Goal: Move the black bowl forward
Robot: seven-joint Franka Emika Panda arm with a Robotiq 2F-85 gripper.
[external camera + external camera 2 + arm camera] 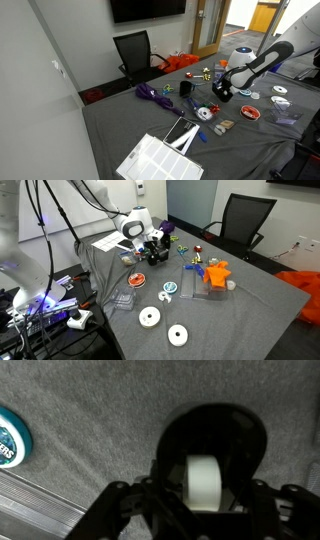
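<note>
My gripper will first slide toward the red dish and then release the black tape dispenser, to get the dispenser across the clear grey cloth to the dish.
The black tape dispenser [215,445] is long with a rounded end and sits on the grey cloth, filling the middle of the wrist view. My gripper [203,485] is down on it: a roll of white tape sits inside the dispenser and dark finger links flank it, so the jaws look shut on the dispenser. In both exterior views the gripper [222,92] [155,250] is low over the table, and it hides most of the dispenser.
A teal round tin [10,440] lies left of the dispenser. A red spool of ribbon [137,279], white rolls [150,317], an orange cloth [215,273], a purple cloth [152,95], clear plastic trays [160,158] and a black office chair [135,50] surround the work area.
</note>
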